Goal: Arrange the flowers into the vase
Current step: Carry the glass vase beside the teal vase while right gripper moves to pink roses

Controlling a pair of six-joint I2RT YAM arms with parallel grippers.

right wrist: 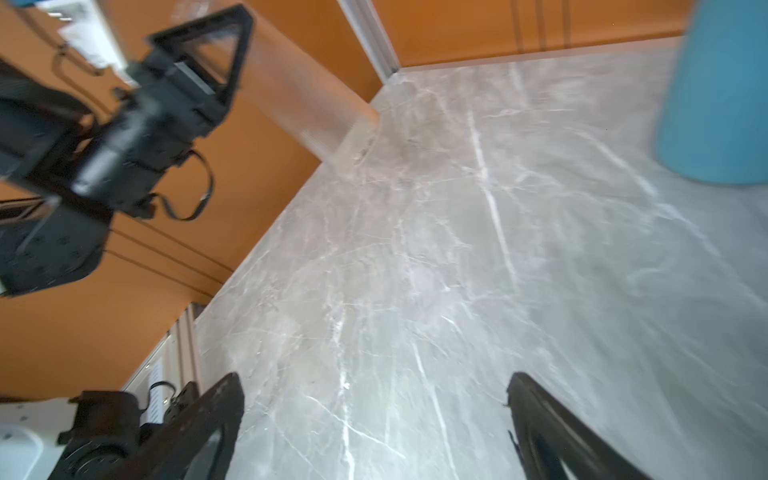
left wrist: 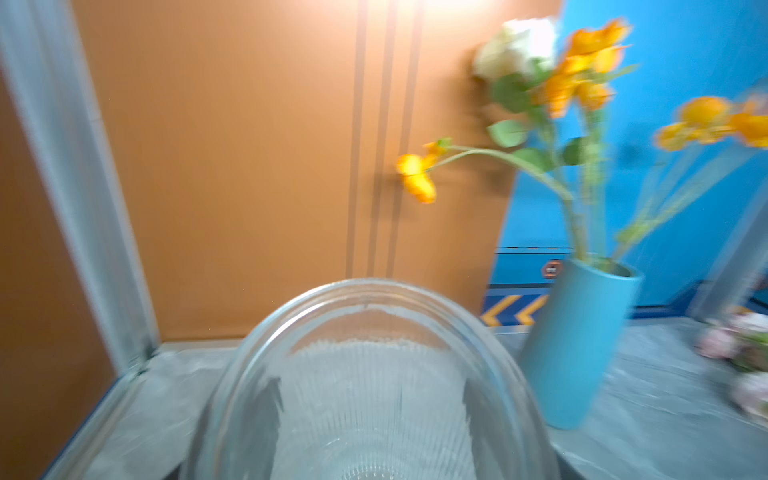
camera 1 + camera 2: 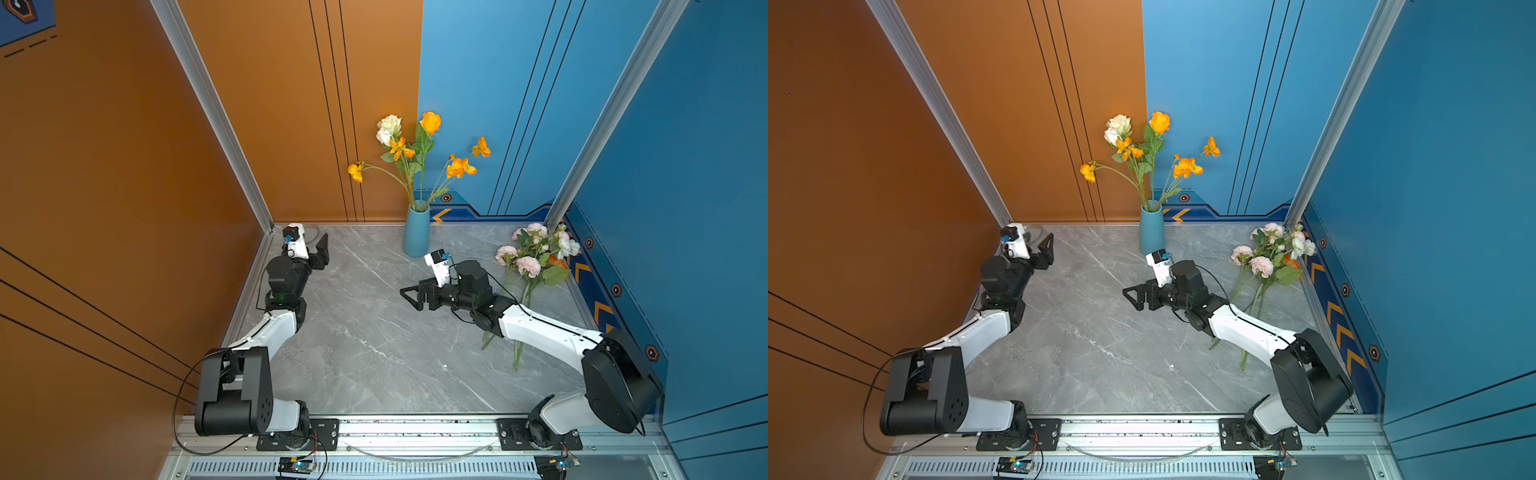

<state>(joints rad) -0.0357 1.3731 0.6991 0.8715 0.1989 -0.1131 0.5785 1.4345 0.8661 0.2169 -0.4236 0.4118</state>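
My left gripper should move back and toward the table's middle to release the glass vase (image 2: 374, 395), as the bare tabletop before the blue vase is back from my gripper.
A blue vase (image 3: 415, 232) (image 3: 1151, 232) stands at the back of the table. It holds orange and white flowers (image 3: 415, 145) (image 2: 573, 83). A bunch of pale pink flowers (image 3: 536, 257) (image 3: 1271, 257) lies on the table at the right, its stems running under my right arm. My left gripper (image 3: 322, 245) (image 3: 1047, 245) is in the back left corner, shut on a clear ribbed glass vase (image 2: 374, 395) (image 1: 299, 91) that hangs from the jaws, its base off the table. My right gripper (image 3: 409, 297) (image 1: 374, 378) hangs open over the table's middle, in front of the blue vase, holding nothing.
Orange wall panels close the left and back left. Blue panels close the back right and right. A metal corner post (image 3: 232, 137) stands right behind the left gripper. The grey marble tabletop (image 3: 374, 353) reaches forward to the rail that carries both arm bases.
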